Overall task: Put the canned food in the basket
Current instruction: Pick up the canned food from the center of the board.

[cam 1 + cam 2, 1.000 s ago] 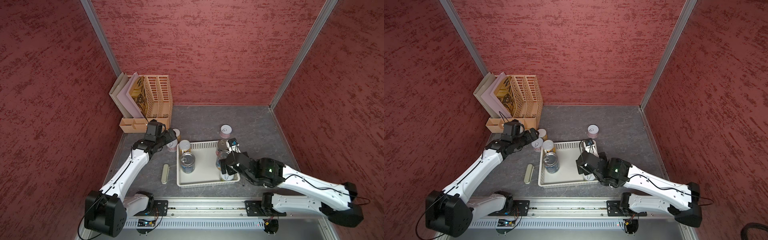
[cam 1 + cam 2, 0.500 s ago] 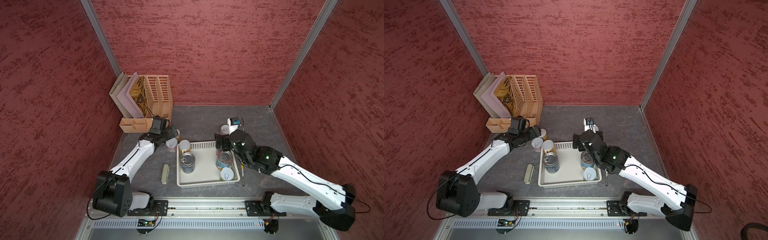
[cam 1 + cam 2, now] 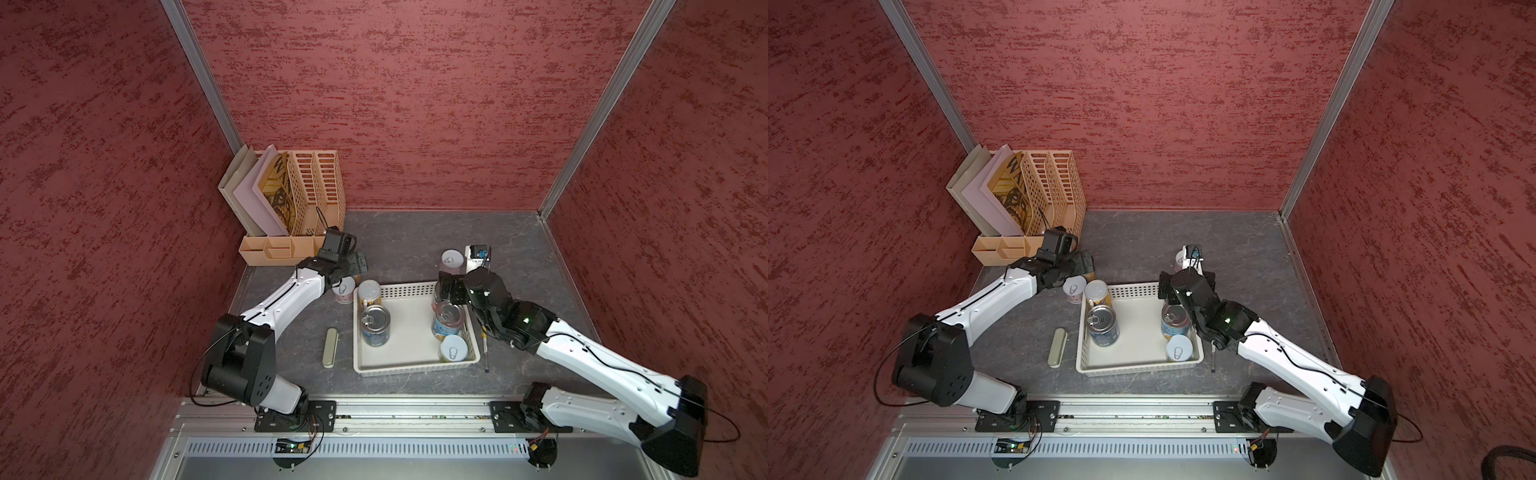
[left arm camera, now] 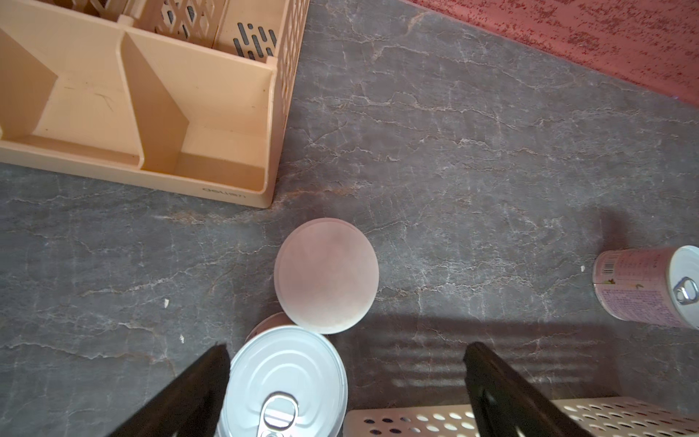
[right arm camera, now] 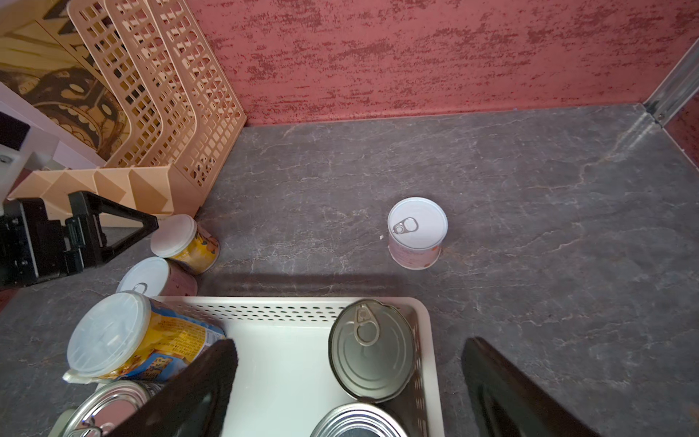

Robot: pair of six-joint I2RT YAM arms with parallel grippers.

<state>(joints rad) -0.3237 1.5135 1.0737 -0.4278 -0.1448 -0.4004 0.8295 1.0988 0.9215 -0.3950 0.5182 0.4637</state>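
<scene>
The plain-lidded can (image 4: 326,275) stands below and outward, so my left gripper should next reach outward past the pull-tab can and lower its open fingers around the lid of that can.
The white perforated basket (image 3: 415,365) (image 3: 1133,370) holds a slim yellow-labelled can (image 3: 369,293), two blue-labelled cans (image 3: 375,326) (image 3: 449,322), a dark can (image 5: 372,348) and a small white-topped can (image 3: 453,351). My right gripper (image 3: 448,289) (image 5: 350,346) is open above the dark can at the basket's far right corner. Behind it a small white-topped can (image 3: 452,259) (image 5: 416,230) stands on the table. My left gripper (image 3: 353,266) (image 4: 348,352) is open over two small cans left of the basket: a pull-tab one (image 4: 283,382) beside one finger and a plain-lidded one (image 4: 326,276) beyond it.
A beige slotted file holder (image 3: 307,191) with a low divided tray (image 4: 151,113) stands at the back left, close to my left gripper. An olive oblong case (image 3: 330,347) lies left of the basket. A pen (image 3: 484,349) lies along its right side.
My right gripper rose from the basket's near right corner, leaving a small white-topped can there, and moved back to the far right corner. My left gripper shifted slightly right over the small cans.
</scene>
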